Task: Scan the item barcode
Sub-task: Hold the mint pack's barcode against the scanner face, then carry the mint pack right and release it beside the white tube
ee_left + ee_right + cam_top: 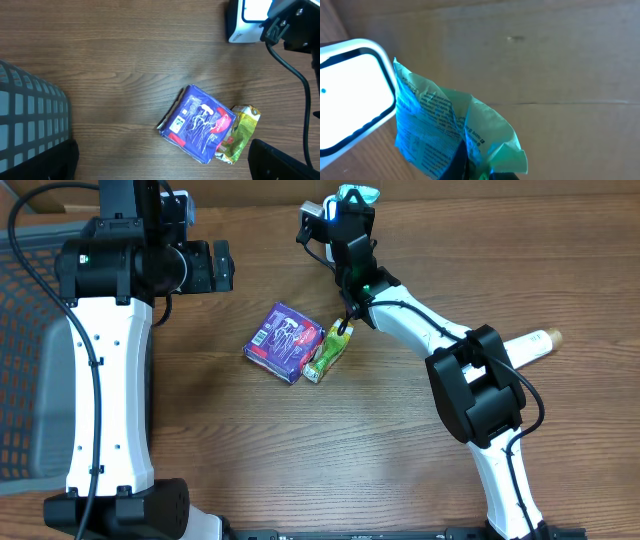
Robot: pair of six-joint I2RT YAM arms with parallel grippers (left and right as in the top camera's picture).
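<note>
My right gripper needs to swing back and down to release the packet, as bare wood by the cream bottle lies to its right in the overhead view.
A crumpled blue-green packet [442, 127] is pinched in my right gripper [472, 172], which is shut on it, with small print facing the camera. No barcode can be made out. The packet's left edge is right beside the white scanner [350, 92]. From overhead, the right gripper [350, 208] holds the packet [358, 194] at the table's far edge, next to the scanner [312, 216]. My left gripper [222, 268] hangs open and empty at the left, above bare wood [160, 167].
A purple packet [285, 340] and a green packet [328, 352] lie together mid-table, also in the left wrist view as purple packet [200, 125] and green packet [241, 134]. A white tube [530, 345] lies at the right. A mesh basket [20, 360] stands at the left.
</note>
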